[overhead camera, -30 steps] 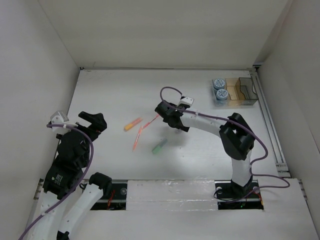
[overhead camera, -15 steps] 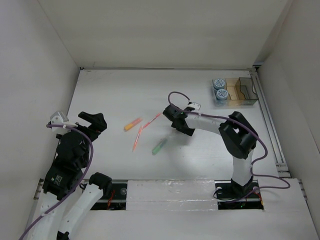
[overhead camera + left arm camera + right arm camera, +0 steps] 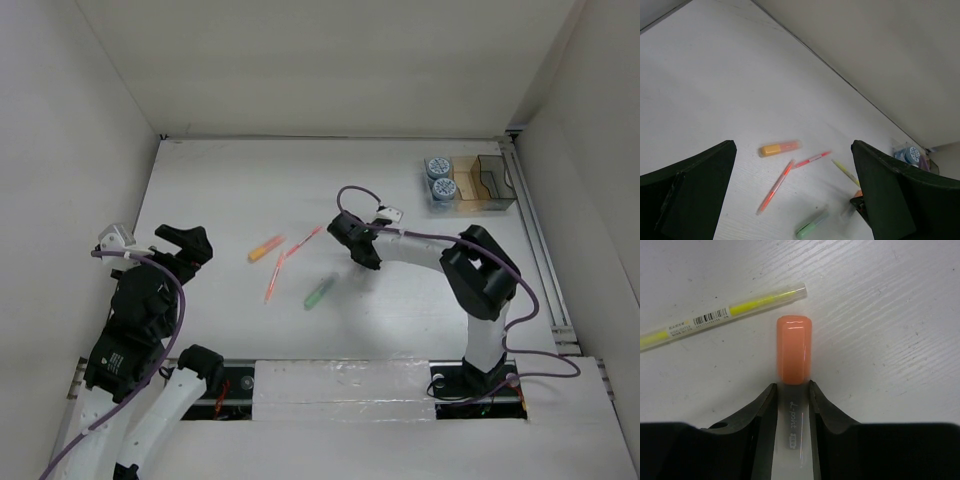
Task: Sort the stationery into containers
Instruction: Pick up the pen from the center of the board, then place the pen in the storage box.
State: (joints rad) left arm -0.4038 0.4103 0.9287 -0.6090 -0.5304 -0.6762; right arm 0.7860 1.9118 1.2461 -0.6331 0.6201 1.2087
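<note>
My right gripper carries the orange-capped marker up and outward toward the organiser next, over the clear box (image 3: pixel 496 182) beside the bar, and releases it there because that box is empty.
My right gripper (image 3: pixel 792 390) (image 3: pixel 352 243) is low over the middle of the table, its two fingers pressed against the clear barrel of an orange-capped marker (image 3: pixel 794 350). A yellow pen (image 3: pixel 725 315) lies just beyond the cap. To the left lie an orange highlighter (image 3: pixel 265 248), a red pen (image 3: pixel 307 238), a slim orange pen (image 3: pixel 274 278) and a green marker (image 3: pixel 319 293). Two blue-and-white pots (image 3: pixel 437 167) (image 3: pixel 442 189) sit in the left compartment of the clear organiser (image 3: pixel 490 183) at the back right. My left gripper (image 3: pixel 185 243) (image 3: pixel 790 200) hangs open at the left, holding nothing.
White walls enclose the table on three sides. A metal rail (image 3: pixel 545 270) runs along the right edge. The organiser's amber middle box and clear right box hold nothing I can see.
The right gripper shifted slightly right, came down to the table and closed its jaws onto the orange-capped marker. The left arm and the loose pens stayed put.
</note>
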